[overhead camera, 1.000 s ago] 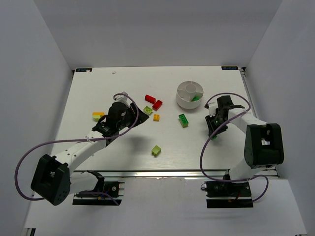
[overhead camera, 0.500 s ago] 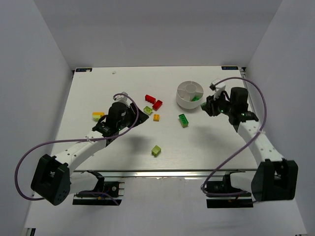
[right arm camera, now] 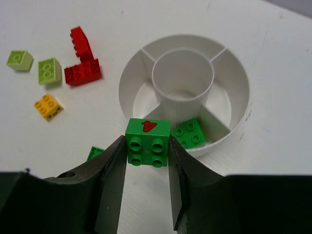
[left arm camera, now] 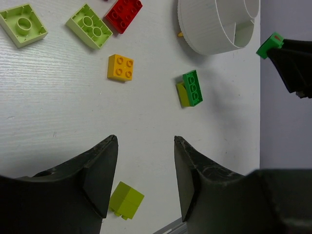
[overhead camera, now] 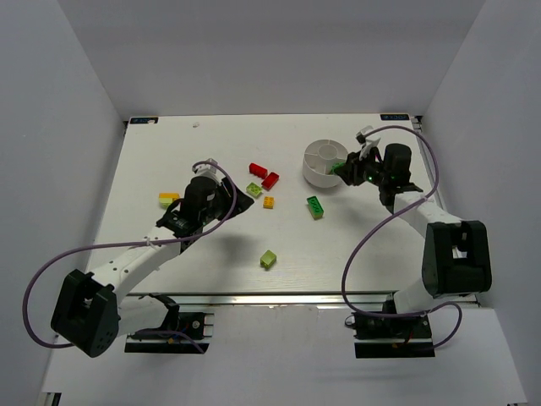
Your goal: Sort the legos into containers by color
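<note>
My right gripper should next move outward a little over the nearest wedge of the white dish (overhead camera: 314, 172) and let go of the green lego, because another green lego is inside that wedge.
My right gripper (overhead camera: 341, 168) is shut on a green lego (right arm camera: 147, 141) with a red mark on top. It holds the brick over the near rim of the round white dish (overhead camera: 314, 172), whose containers are wedges around a centre cup (right arm camera: 183, 73). Another green lego (right arm camera: 191, 132) lies in the nearest wedge. My left gripper (left arm camera: 145, 140) hangs open over bare table with nothing between its fingers. Near it lie a yellow-green lego (left arm camera: 126, 200), an orange one (left arm camera: 120, 67) and a green one on a yellow piece (left arm camera: 193, 87). Two red legos (overhead camera: 264, 175) sit left of the dish.
Two pale green bricks (left arm camera: 89, 26) (left arm camera: 23, 24) lie beyond the left gripper. A yellow and pale green brick (overhead camera: 168, 200) rests at the table's left. A yellow-green brick (overhead camera: 269, 259) lies near the front edge. Grey walls enclose the table.
The right arm has swung from the table's right side up to the dish rim, carrying the green brick. The left arm has barely moved.
</note>
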